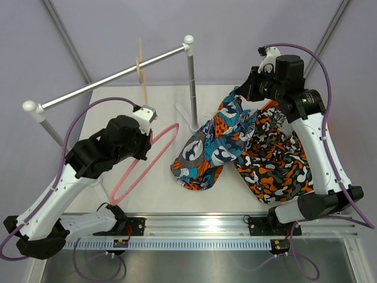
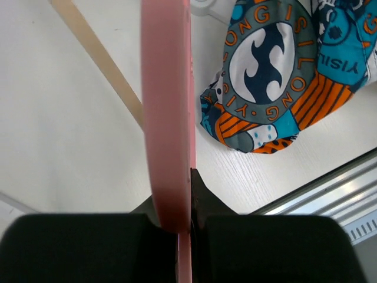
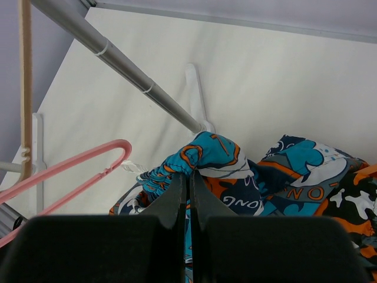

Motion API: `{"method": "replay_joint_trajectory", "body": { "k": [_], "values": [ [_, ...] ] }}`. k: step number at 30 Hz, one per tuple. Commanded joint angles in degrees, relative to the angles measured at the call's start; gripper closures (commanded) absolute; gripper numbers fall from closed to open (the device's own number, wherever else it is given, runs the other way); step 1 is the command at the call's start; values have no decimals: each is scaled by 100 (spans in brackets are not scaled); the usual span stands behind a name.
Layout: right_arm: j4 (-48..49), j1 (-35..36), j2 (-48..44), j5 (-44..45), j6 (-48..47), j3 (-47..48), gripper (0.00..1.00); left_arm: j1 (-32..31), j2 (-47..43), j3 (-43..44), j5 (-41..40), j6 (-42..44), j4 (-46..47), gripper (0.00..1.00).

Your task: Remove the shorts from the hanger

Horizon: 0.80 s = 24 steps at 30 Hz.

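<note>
I will lift the pink hanger (image 1: pixel 147 159) up and outward with my left gripper and release it on the bar's bare part by the pole.
The blue, teal and orange print shorts (image 1: pixel 215 144) lie bunched on the table, draped partly over the larger orange, black and white camouflage shorts (image 1: pixel 277 156). My right gripper (image 1: pixel 246 94) is shut on the waistband of the print shorts (image 3: pixel 218 159) and lifts that edge; its fingertips meet in the right wrist view (image 3: pixel 189 180). My left gripper (image 1: pixel 144 138) is shut on the bare pink hanger (image 1: pixel 147 159), held off to the left of both pairs. In the left wrist view the hanger (image 2: pixel 168 118) runs up from the closed gripper (image 2: pixel 189 200), with the print shorts (image 2: pixel 277 71) beyond.
A grey rail (image 1: pixel 118 75) spans between a left post and an upright pole (image 1: pixel 192 88) whose foot stands just behind the shorts. A wooden hanger (image 1: pixel 141 71) hangs on the rail. A metal track (image 1: pixel 194 224) runs along the near table edge.
</note>
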Motion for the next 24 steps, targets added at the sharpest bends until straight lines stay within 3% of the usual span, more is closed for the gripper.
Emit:
{"method": "replay_joint_trajectory", "body": {
  "k": [1,12,24],
  "values": [
    [276,36,-26,-14,-14,-19,100,6,-36,318,-698,-472,-84,100],
    [329,36,10,-66,21,-45,100,6,-90,554,-620,-244,803,100],
    [197,36,10,30,-102,60,100,77,1412,1952,-972,-244,1050,100]
  ]
}}
